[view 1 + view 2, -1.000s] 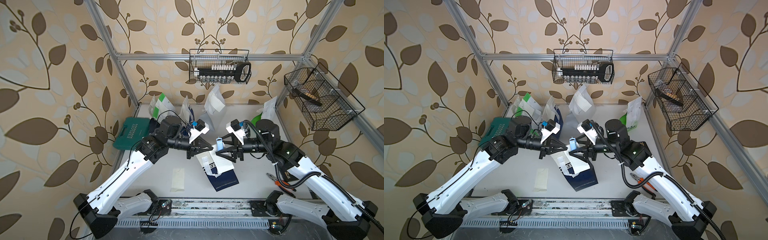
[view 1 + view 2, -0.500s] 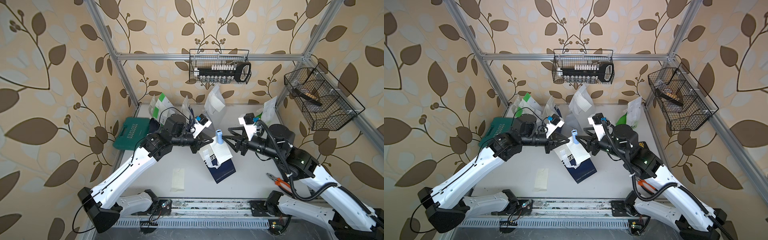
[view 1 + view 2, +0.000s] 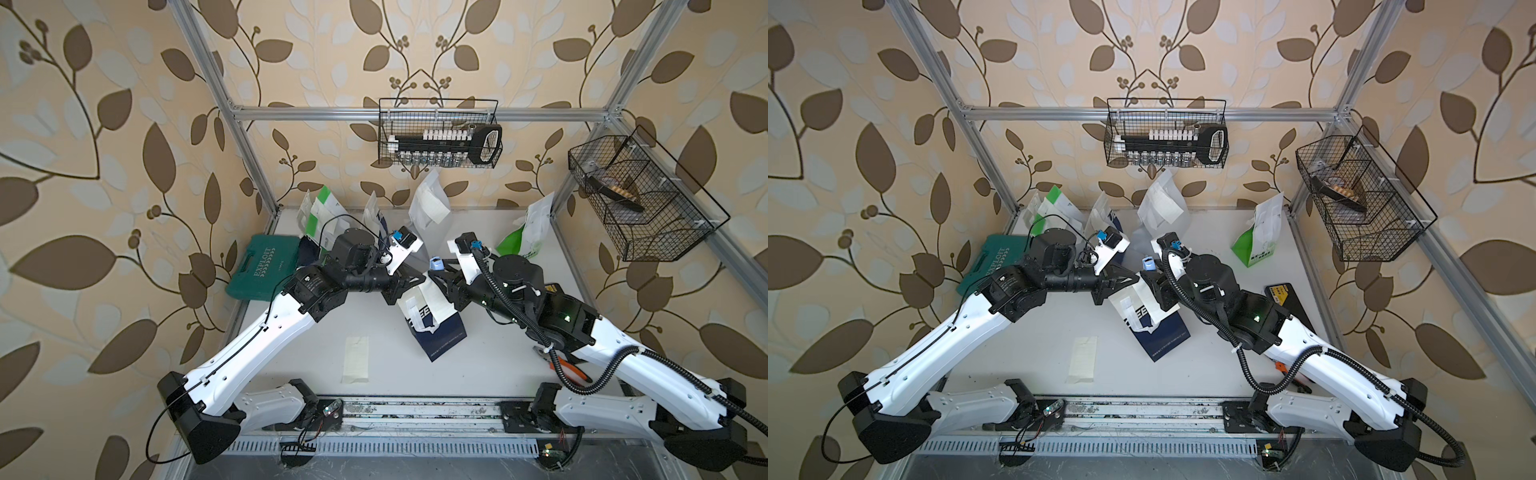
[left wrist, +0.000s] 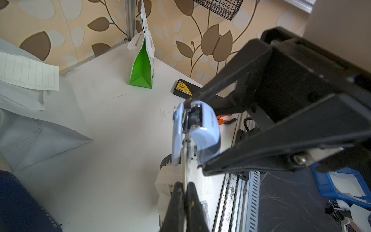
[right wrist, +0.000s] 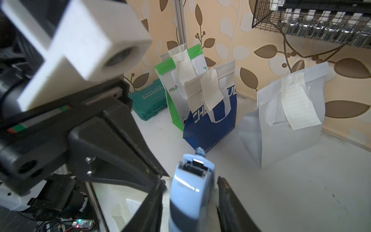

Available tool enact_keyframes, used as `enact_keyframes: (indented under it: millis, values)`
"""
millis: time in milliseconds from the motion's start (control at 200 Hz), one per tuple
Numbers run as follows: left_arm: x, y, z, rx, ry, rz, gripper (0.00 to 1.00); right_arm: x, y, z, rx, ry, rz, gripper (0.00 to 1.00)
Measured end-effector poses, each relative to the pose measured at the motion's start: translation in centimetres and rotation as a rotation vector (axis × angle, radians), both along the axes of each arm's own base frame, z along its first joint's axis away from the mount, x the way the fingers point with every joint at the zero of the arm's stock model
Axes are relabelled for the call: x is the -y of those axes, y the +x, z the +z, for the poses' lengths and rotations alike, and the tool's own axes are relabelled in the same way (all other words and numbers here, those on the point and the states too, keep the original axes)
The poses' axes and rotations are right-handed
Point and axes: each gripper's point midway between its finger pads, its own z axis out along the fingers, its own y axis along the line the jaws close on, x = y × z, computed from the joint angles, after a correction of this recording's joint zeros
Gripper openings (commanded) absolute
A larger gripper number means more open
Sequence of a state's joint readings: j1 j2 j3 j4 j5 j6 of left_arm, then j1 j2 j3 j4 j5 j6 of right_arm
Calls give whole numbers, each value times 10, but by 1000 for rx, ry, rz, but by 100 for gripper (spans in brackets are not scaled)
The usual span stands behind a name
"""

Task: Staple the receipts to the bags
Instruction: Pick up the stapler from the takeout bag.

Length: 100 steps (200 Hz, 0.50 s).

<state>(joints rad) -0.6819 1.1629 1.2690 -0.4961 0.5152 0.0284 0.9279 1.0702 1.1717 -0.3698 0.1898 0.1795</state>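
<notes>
I will next carry the navy-and-white bag (image 3: pixel 1163 332) outward and down to the tabletop (image 3: pixel 1197 232) beside the white bag with my left gripper. I will let go of its top edge there, because that spot is clear.
A navy-and-white bag (image 3: pixel 440 336) (image 3: pixel 1163 332) hangs tilted over the table's middle. My left gripper (image 3: pixel 409 286) (image 4: pixel 185 183) is shut on its white top edge, where a lined receipt (image 4: pixel 206 186) lies against it. The light-blue stapler (image 3: pixel 436 263) (image 4: pixel 200 128) (image 5: pixel 191 190) straddles that edge just beyond the left fingertips. My right gripper (image 3: pixel 436 274) (image 5: pixel 190 180) is shut on the stapler, one finger on each side. A loose receipt (image 3: pixel 356 359) lies flat near the front. A green bag (image 5: pixel 174 84), a blue bag (image 5: pixel 212 124) and a white bag (image 5: pixel 281 140) stand at the back, each with a receipt hanging from its top.
A teal tool case (image 3: pixel 264 266) lies at the back left. Another green bag (image 3: pixel 525 237) stands at the back right. A black-and-yellow case (image 3: pixel 1283 297) and orange pliers (image 3: pixel 565 370) lie under the right arm. Wire baskets (image 3: pixel 438 139) (image 3: pixel 640 195) hang on the walls.
Both grippers moved toward the back, the left one carrying the bag with the stapler on its edge. The right jaws narrowed on the stapler, which now sits over the bag's top edge.
</notes>
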Motion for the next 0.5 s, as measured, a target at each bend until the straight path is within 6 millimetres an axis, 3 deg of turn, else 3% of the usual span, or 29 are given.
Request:
enact_keyframes:
  millis: [265, 500]
  values:
    - [0, 4, -4, -10, 13, 13, 0, 6, 12, -3, 16, -30, -84, 0]
    - [1, 9, -6, -12, 21, 29, 0, 32, 36, 2, 60, -65, -295, 0]
